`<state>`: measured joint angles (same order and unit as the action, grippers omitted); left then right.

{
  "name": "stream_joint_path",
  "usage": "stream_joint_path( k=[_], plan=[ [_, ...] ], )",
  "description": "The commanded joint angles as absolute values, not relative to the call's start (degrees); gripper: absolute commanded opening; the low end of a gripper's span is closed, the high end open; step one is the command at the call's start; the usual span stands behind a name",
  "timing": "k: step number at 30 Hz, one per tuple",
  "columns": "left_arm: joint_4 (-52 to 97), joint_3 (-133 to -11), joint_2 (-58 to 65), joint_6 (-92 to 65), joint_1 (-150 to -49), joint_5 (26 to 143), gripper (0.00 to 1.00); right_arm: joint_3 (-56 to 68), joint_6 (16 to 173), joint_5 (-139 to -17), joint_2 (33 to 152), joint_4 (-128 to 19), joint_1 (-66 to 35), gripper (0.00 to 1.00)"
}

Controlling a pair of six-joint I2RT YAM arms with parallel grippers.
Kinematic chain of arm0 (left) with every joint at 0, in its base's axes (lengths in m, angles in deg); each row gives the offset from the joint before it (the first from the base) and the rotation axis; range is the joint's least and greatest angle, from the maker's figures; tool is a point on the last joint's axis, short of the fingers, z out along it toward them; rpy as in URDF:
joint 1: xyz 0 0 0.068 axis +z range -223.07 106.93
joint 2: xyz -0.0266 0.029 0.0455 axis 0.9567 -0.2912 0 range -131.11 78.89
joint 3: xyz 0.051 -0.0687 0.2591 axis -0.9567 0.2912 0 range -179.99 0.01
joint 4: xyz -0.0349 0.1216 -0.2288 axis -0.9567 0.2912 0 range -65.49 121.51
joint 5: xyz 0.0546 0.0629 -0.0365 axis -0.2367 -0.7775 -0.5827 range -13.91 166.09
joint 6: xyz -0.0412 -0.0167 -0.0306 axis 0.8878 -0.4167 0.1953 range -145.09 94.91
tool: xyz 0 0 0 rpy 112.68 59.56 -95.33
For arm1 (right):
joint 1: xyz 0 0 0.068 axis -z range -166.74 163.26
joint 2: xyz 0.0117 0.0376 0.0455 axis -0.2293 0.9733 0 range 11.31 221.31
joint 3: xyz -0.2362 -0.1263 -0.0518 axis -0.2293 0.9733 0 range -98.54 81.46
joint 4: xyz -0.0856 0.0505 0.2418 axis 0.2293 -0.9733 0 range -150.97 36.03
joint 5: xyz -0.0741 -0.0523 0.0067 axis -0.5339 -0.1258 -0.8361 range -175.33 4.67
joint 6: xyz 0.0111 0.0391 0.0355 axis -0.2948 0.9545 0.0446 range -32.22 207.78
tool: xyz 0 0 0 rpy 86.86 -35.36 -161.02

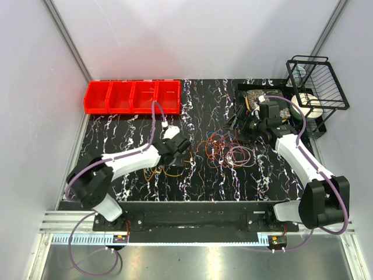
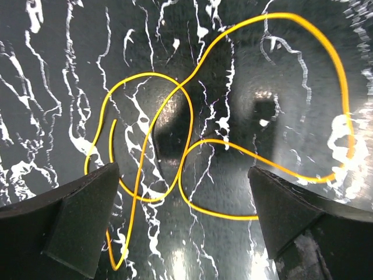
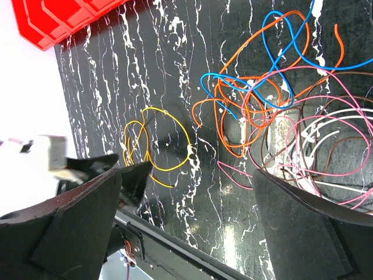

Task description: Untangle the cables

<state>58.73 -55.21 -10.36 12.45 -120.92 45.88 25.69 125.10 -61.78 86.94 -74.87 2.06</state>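
My left gripper will first move down to get onto the crossing of the yellow cable's loops, and then it will close there.
A yellow cable (image 2: 192, 125) lies alone in loose loops on the black marbled table. My left gripper (image 2: 183, 224) hovers just above it, open and empty, with a finger on each side of the loops. From above, the left gripper (image 1: 182, 149) sits over the yellow cable (image 1: 163, 171). A tangle of orange, blue, pink, white and brown cables (image 1: 230, 151) lies at mid-table. My right gripper (image 1: 245, 121) is behind that tangle. In the right wrist view it (image 3: 186, 224) is open and empty above the table, with the tangle (image 3: 274, 99) and the yellow cable (image 3: 157, 140) apart from each other.
A row of red bins (image 1: 133, 97) stands at the back left. A black wire rack (image 1: 317, 87) with a white roll stands at the back right, with a dark box (image 1: 256, 96) next to it. The table's front rail (image 1: 192, 219) runs along the near edge.
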Motion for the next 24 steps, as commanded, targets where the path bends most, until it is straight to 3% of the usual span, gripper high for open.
stream_joint_path(
  k=[1, 14, 17, 21, 22, 24],
  plan=[
    [54.41, -55.27, -13.65, 13.50, -120.36, 44.36, 0.99, 25.65, 123.99, -60.72, 86.72, -74.09, 1.66, 0.99],
    [54.66, -53.78, -16.65, 20.17, -117.10, 45.42, 0.96, 25.48, 123.81, -60.20, 88.39, -73.92, 1.66, 1.00],
    [55.54, -53.25, -16.65, 22.37, -116.75, 45.95, 0.80, 25.48, 123.81, -60.28, 88.65, -73.74, 1.74, 1.00],
    [55.89, -51.85, -16.30, 23.87, -116.66, 46.30, 0.45, 25.65, 123.72, -60.28, 89.09, -73.83, 1.74, 0.99],
    [55.80, -51.41, -16.04, 24.13, -116.66, 46.21, 0.31, 25.56, 123.73, -60.20, 89.18, -73.92, 1.74, 1.00],
    [55.45, -50.26, -16.03, 24.40, -116.57, 45.95, 0.18, 25.65, 123.73, -60.02, 89.44, -73.74, 1.66, 1.00]
  ],
)
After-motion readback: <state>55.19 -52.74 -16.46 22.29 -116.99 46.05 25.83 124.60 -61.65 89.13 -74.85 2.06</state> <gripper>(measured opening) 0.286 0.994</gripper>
